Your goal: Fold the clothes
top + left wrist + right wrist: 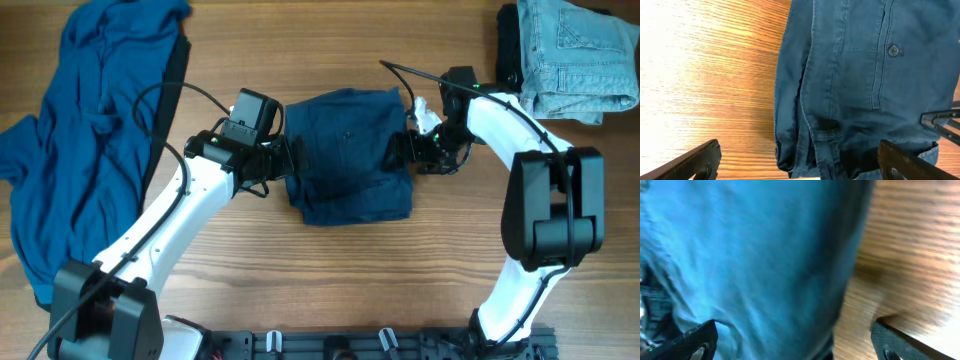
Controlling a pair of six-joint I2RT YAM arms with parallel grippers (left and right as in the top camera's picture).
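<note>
My right gripper is to move toward my left gripper next, farther onto the garment's side edge, and then it should close on the garment's side edge.
A dark blue denim garment lies folded in a rough rectangle at the table's middle. My left gripper is open at its left edge; the left wrist view shows the garment's folded edge and a button between the spread fingers. My right gripper is open at the garment's right edge; the right wrist view shows blurred blue cloth between its fingers, beside bare wood. A crumpled blue shirt lies at the far left.
A folded light blue pair of jeans lies on a dark garment at the back right corner. Black cables run across the blue shirt and above the right arm. The wooden table shows bare at the front.
</note>
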